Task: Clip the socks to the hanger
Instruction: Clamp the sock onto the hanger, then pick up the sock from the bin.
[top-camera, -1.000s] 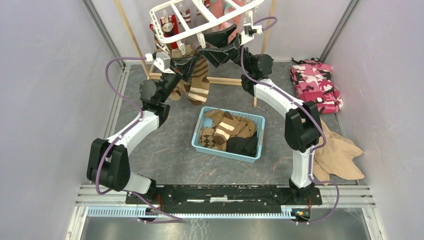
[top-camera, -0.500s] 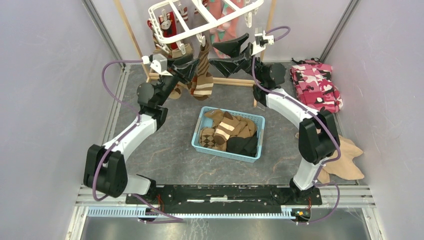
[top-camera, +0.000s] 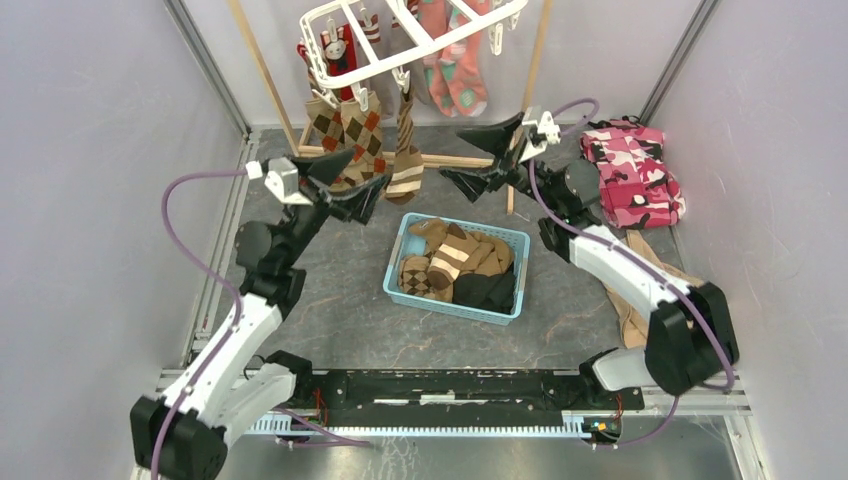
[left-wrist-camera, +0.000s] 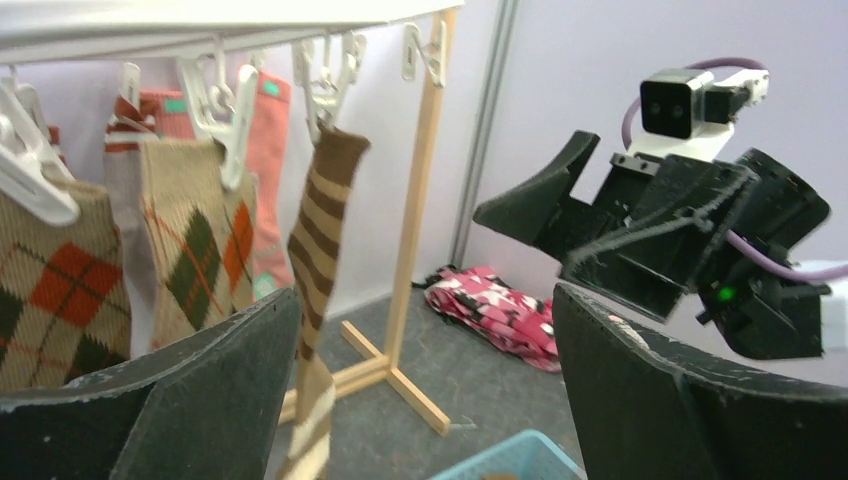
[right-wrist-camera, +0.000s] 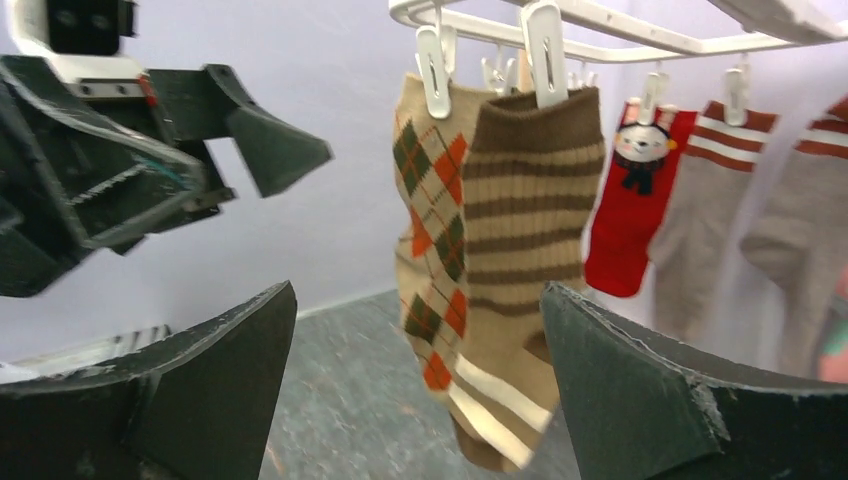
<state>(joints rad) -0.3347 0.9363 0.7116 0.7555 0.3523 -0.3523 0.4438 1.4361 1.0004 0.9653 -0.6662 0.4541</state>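
Note:
My left gripper draws back toward the basket's striped sock, uppermost below and back from it, tilts the fingers down and descends onto its near brown end (top-camera: 440, 274) next.
The white hanger (top-camera: 400, 40) hangs at the back with several socks clipped along its rim. A brown striped sock (top-camera: 405, 150) dangles from a clip beside two argyle socks (top-camera: 345, 130). More socks lie in the blue basket (top-camera: 500, 310). My left gripper (top-camera: 352, 183) is open and empty, below and left of the striped sock (left-wrist-camera: 320, 230). Right of that sock, my right gripper (top-camera: 478, 160) is open and holds nothing. In the right wrist view, the striped sock (right-wrist-camera: 530, 230) and an argyle sock (right-wrist-camera: 425, 200) hang ahead under the hanger (right-wrist-camera: 600, 30).
A light wooden stand (top-camera: 450, 160) carries the hanger, and its two posts rise on either side of the socks. A pink camouflage cloth (top-camera: 630, 170) lies at the back right. A beige cloth (top-camera: 632, 325) shows under the right arm. Grey walls close in both sides.
The left gripper opened and let go of the striped sock, which now hangs from its clip. Both arms drew back from the hanger, left arm leftward and right arm rightward and down.

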